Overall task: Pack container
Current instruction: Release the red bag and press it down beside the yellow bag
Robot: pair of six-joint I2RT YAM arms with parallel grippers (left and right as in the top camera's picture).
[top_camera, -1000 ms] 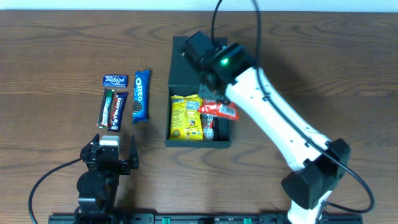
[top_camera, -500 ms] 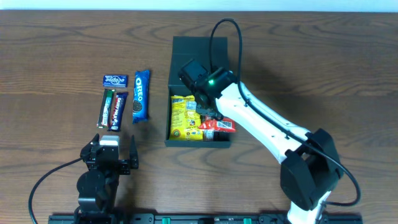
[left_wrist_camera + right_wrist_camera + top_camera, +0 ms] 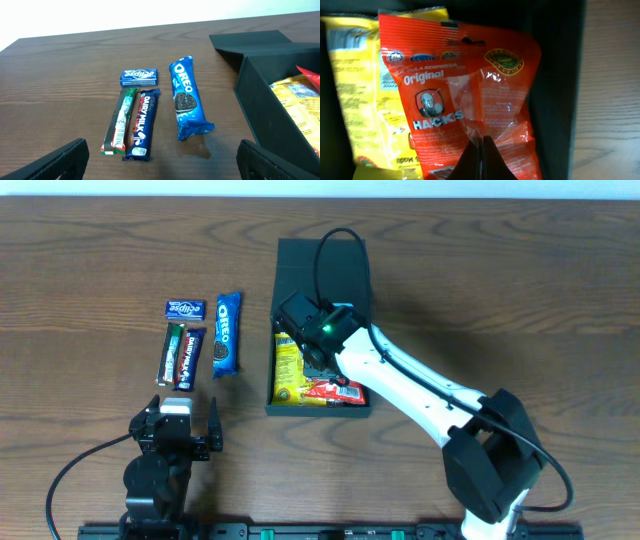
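Note:
The red Hacks bag (image 3: 335,390) overlaps the yellow packet's edge, so the robot will shift its right gripper away from the packet toward the nearby side of the container before opening it.
The dark container (image 3: 320,270) stands open at the table's middle, its lid flap lying flat behind it. Inside lie a yellow snack packet (image 3: 289,372) and a red Hacks candy bag (image 3: 335,390). My right gripper (image 3: 318,360) reaches down into the box and is shut on the red Hacks bag (image 3: 465,100), pinching its clear film, with the yellow packet (image 3: 355,90) beside it. My left gripper (image 3: 160,165) is open and empty, raised near the front edge, with the container's wall (image 3: 265,115) to its right.
Left of the box lie an Oreo pack (image 3: 226,332), a Dairy Milk bar (image 3: 189,358), a green-and-red bar (image 3: 172,352) and a blue Eclipse pack (image 3: 185,309). They also show in the left wrist view: Oreo (image 3: 186,97), Dairy Milk (image 3: 141,124).
My right arm has swung left and down into the box, carrying the red Hacks bag from above the right side onto the box's contents. The left arm has not moved.

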